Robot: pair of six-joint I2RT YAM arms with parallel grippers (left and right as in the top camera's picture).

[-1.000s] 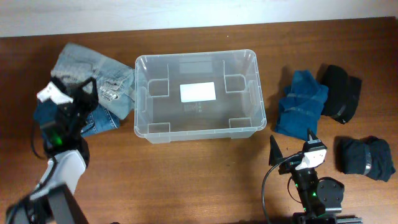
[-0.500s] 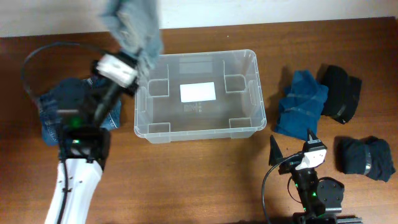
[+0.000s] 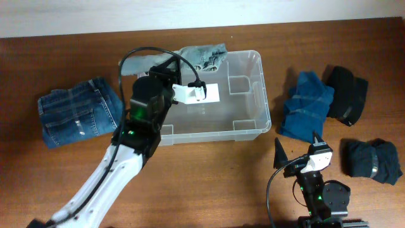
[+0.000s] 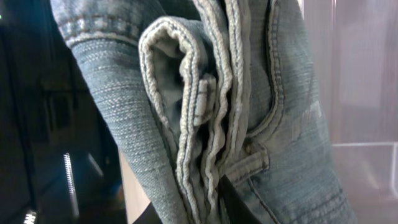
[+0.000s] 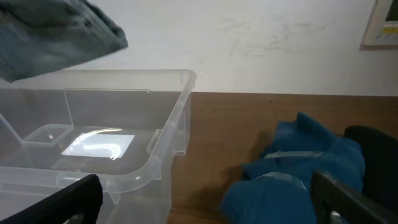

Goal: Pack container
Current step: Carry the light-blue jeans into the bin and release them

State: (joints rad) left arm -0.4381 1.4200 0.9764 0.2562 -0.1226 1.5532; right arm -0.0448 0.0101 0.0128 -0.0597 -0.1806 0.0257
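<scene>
The overhanging jeans in my left gripper should next come back inside the container's far rim, go down and be released, since the container's labelled bottom is below and back.
The clear plastic container (image 3: 262, 95) stands at the table's centre with a white label on its base; it also shows in the right wrist view (image 5: 168, 130). My left gripper (image 3: 193, 71) is shut on a pair of light-blue jeans (image 3: 204, 56) and holds them above the container's back left part. In the left wrist view the jeans (image 4: 249, 93) fill the frame, pinched at the fingers (image 4: 211, 208). The right wrist view shows them hanging above the bin (image 5: 56, 37). My right gripper (image 3: 297, 147) is open and empty near the front edge, right of the container.
Folded dark-blue jeans (image 3: 79, 117) lie left of the container. A blue garment (image 3: 307, 104), a black garment (image 3: 347, 94) and a dark navy rolled garment (image 3: 372, 160) lie to its right. The blue garment also shows in the right wrist view (image 5: 298, 168).
My left arm lifted the light-blue jeans off the pile at the left and swung them right, over the container. The right arm has not moved.
</scene>
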